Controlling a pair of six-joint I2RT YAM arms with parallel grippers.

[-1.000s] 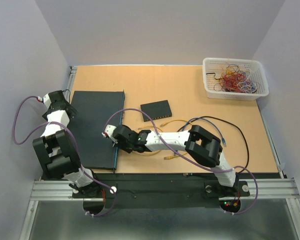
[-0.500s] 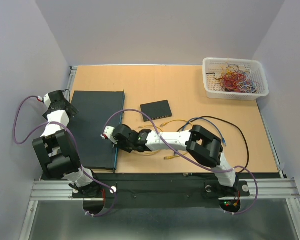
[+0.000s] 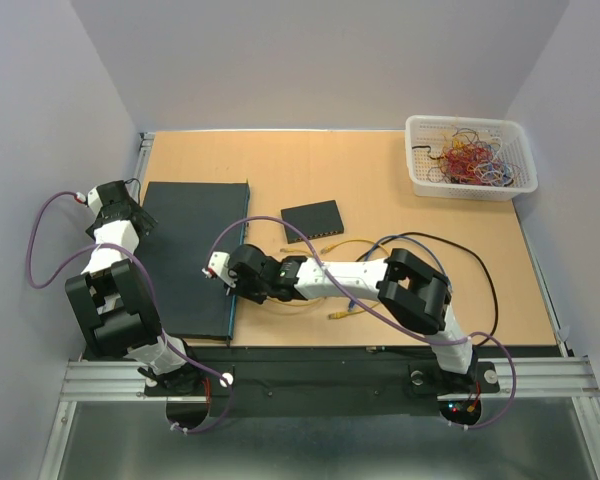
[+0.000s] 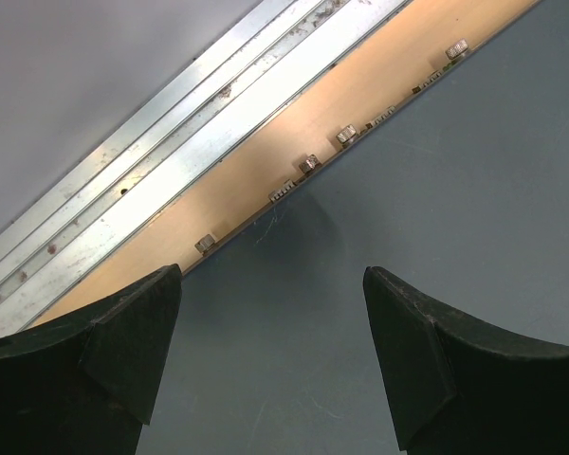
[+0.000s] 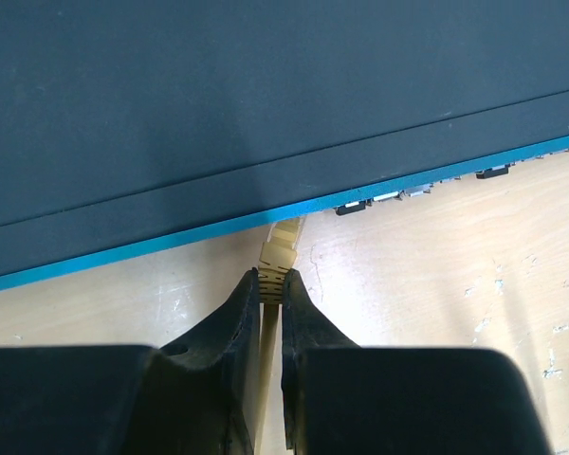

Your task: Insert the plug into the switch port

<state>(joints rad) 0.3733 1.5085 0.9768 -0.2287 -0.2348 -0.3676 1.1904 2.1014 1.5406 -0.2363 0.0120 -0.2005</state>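
The switch's blue front edge (image 5: 285,213) lies just past my right gripper's fingers, at an angle in its wrist view. The right gripper turns square to it next, pushes the plug in and releases.
The large dark switch (image 3: 188,255) lies at the left, its blue front edge (image 5: 171,242) facing right. My right gripper (image 3: 230,278) is low against that edge and shut on the yellow plug (image 5: 278,252). In the right wrist view my gripper (image 5: 271,282) pinches the plug's ribbed boot, and the plug tip reaches under the blue edge. I cannot tell how deep the plug sits. The yellow cable (image 3: 332,300) trails behind on the table. My left gripper (image 3: 130,215) is open over the switch's far left corner, and is empty in its wrist view (image 4: 272,277).
A small black switch (image 3: 311,217) lies mid-table with cables in front of it. A white basket (image 3: 470,158) of coloured cables stands at the back right. A black cable (image 3: 480,270) loops at the right. More ports (image 5: 398,194) show along the blue edge.
My right gripper has shifted slightly along the switch's front edge with the plug in it. The left arm has not moved.
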